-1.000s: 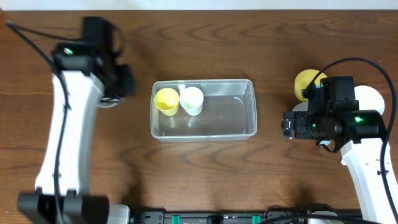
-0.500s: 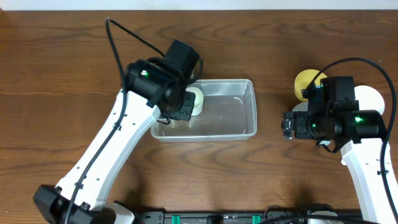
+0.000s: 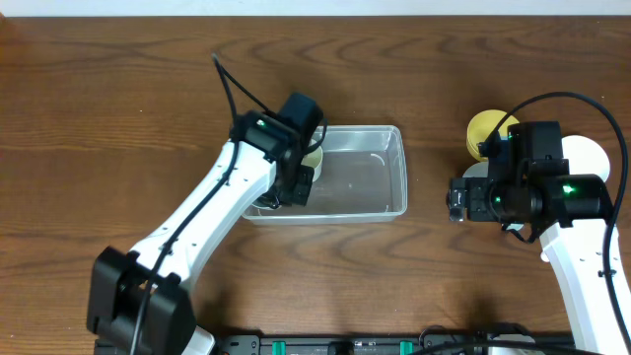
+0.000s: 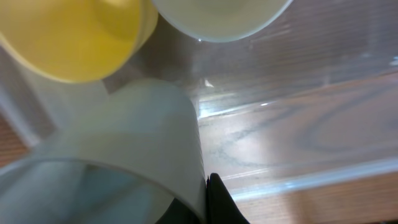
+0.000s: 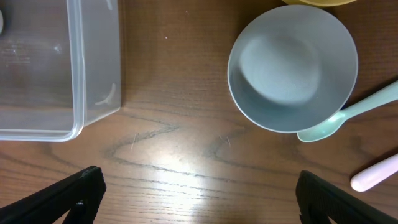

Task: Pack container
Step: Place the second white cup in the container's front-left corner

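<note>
My left gripper will next carry the pale white cup down into the container's near corner, because the bottom of the container beside the yellow cup is still free.
The clear plastic container lies at the table's middle, and its corner shows in the right wrist view. My left gripper is inside its left part, shut on the wall of a pale white cup. The gripper holds that cup right beside a yellow cup and a white cup that stand in the container. In the overhead view the arm hides most of these cups. My right gripper is open and empty over bare table to the right of the container.
A pale bowl sits on the table at the right, with a mint spoon and a pink utensil beside it. A yellow bowl and a white bowl lie behind the right arm.
My left arm swung from the table's left side over to the container with the pale cup and now sits in its left part. The right arm has not moved.
</note>
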### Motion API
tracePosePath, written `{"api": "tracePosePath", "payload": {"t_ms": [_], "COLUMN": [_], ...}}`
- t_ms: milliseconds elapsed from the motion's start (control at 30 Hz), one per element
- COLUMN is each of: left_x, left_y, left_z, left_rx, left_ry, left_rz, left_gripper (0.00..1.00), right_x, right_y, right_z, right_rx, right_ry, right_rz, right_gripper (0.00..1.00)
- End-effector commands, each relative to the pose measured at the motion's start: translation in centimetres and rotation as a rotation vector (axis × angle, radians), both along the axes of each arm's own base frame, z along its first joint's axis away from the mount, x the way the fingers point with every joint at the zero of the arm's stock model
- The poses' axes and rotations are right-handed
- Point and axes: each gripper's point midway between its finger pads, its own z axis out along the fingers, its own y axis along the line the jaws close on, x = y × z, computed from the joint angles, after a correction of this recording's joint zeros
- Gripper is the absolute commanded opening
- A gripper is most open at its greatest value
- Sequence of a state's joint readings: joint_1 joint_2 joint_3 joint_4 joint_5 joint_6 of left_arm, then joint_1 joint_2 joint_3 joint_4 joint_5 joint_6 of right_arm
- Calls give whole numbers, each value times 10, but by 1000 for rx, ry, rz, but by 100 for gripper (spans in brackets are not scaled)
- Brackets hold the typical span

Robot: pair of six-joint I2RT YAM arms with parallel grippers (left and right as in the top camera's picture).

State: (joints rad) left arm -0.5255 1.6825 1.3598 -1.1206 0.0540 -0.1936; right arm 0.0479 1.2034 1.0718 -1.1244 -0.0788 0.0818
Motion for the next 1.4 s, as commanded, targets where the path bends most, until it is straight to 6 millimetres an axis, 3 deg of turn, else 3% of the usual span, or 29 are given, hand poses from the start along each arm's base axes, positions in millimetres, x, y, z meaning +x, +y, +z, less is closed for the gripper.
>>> {"api": "tracePosePath", "payload": {"t_ms": [0, 233, 500, 700, 967, 1167, 1267, 1367], "left_x": [0, 9, 14, 13, 13, 22, 35, 45], "left_y": [1, 7, 19, 21, 21, 19, 20, 21], "left_z": [-15, -42, -48, -48, -46, -16, 16, 52], "left_rx": [13, 44, 50, 53, 54, 44, 39, 20], "left_ry": [32, 82, 102, 108, 110, 67, -29, -141], "left_rz": [-15, 10, 53, 56, 56, 55, 57, 36], "left_gripper": [6, 6, 6, 30, 33, 34, 38, 47], "right_x": [3, 3, 3, 3, 3, 3, 3, 3], "right_y": [-1, -1, -1, -1, -1, -1, -1, -1], "right_z": [6, 6, 6, 6, 6, 6, 6, 6], "right_rx": [-4, -5, -5, -4, -5, -5, -4, -3], "right_ry": [-16, -16, -16, -16, -16, -17, -17, -16], "right_rz": [10, 10, 10, 10, 10, 10, 10, 10], "right_gripper": [99, 99, 99, 99, 99, 99, 99, 99]}}
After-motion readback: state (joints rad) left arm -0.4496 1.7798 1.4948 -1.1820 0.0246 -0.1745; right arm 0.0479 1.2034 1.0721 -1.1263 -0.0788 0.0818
